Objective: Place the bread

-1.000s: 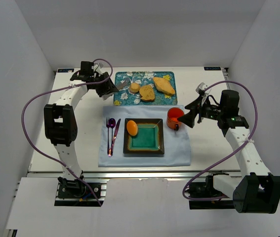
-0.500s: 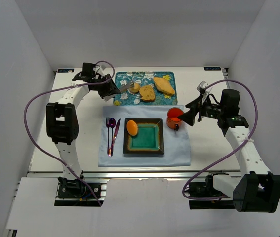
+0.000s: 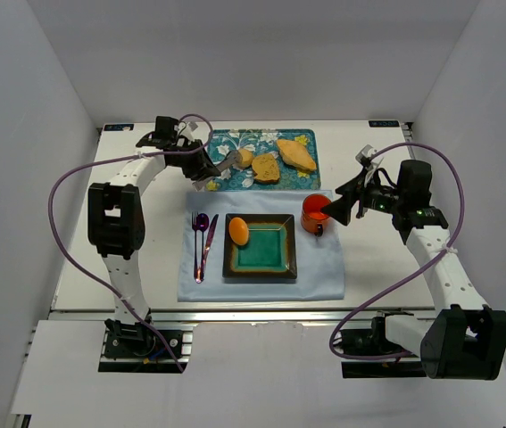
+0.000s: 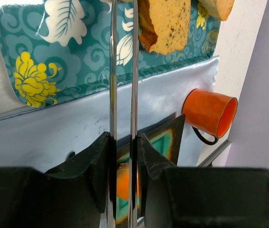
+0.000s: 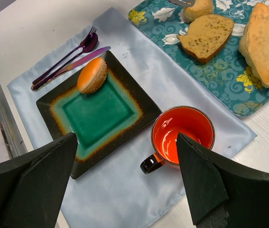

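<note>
I will raise my left gripper, bring the tongs back and lower them to let go over the far side of the green plate (image 3: 266, 254) (image 4: 161, 146), as the roll leaves room there.
Bread lies on the floral tray (image 3: 221, 178): a small tan bun (image 3: 244, 158), a toast slice (image 3: 266, 168) and a long loaf piece (image 3: 296, 154). A glossy orange roll (image 3: 238, 231) sits on the green square plate (image 3: 266, 254). My left gripper (image 3: 204, 167) is shut on metal tongs (image 4: 134, 71), whose two blades run between its pads (image 4: 146, 152) toward the bun. The tong tips reach the bun's left side; whether they pinch it is not visible. My right gripper (image 3: 337, 209) hangs open above the orange cup (image 5: 183, 134), holding nothing.
A blue cloth (image 3: 328, 267) lies under the plate and cup. A purple fork and knife (image 3: 203, 242) lie left of the plate. White walls close in the table on three sides.
The left gripper has slid right along the tray's near edge, bringing the tongs to the bun. The tong blades have squeezed closer together. The right arm has barely moved.
</note>
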